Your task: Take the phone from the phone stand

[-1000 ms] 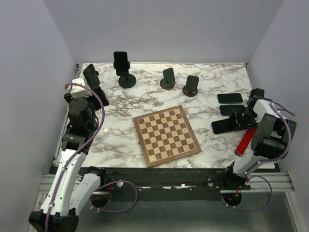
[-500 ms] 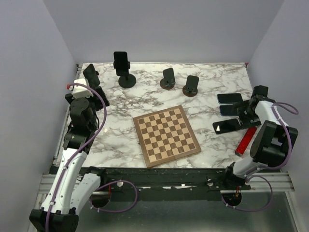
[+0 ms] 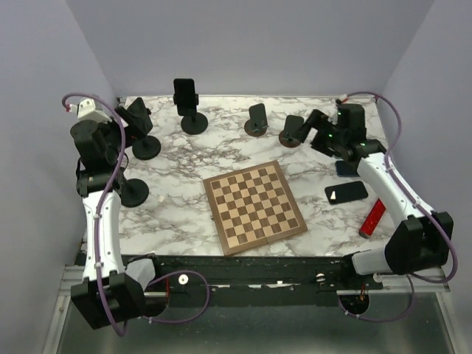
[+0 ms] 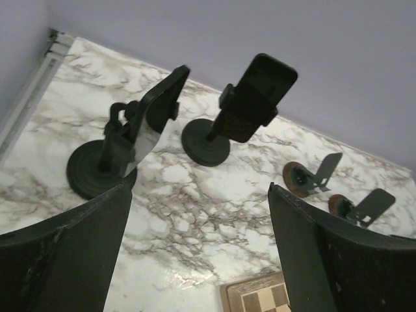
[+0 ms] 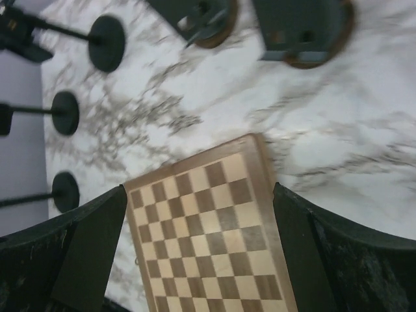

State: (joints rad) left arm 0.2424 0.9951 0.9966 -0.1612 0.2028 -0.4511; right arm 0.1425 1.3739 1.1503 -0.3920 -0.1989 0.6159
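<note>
The lower end of the nearer phone (image 4: 129, 158) sits outside the gap between the left gripper's open fingers, so the left gripper will next shift onto it, toward the left in the wrist view.
Two tall black phone stands at the back left each clamp a dark phone: one phone (image 4: 162, 104) (image 3: 138, 116) on the stand (image 4: 97, 172), the other phone (image 4: 260, 91) (image 3: 184, 92) on the stand (image 4: 205, 142) (image 3: 194, 122). My left gripper (image 4: 200, 195) (image 3: 118, 136) hangs open above the marble, short of the nearer stand, with nothing between its fingers. My right gripper (image 5: 198, 195) (image 3: 313, 131) is open too, raised at the back right beside the small stands, with the chessboard (image 5: 208, 227) below it. A loose phone (image 3: 346, 192) lies flat at the right.
A third tall stand base (image 3: 133, 193) sits by the left arm. Two small brown-based stands (image 3: 257, 122) (image 3: 293, 131) stand at the back. The chessboard (image 3: 254, 206) lies mid-table. A red bar (image 3: 375, 216) and another flat phone (image 3: 345, 169) lie at the right edge.
My right gripper opened and let go of the phone, which now lies at the right, then swung to the back. The left arm rose, uncovering the third stand base.
</note>
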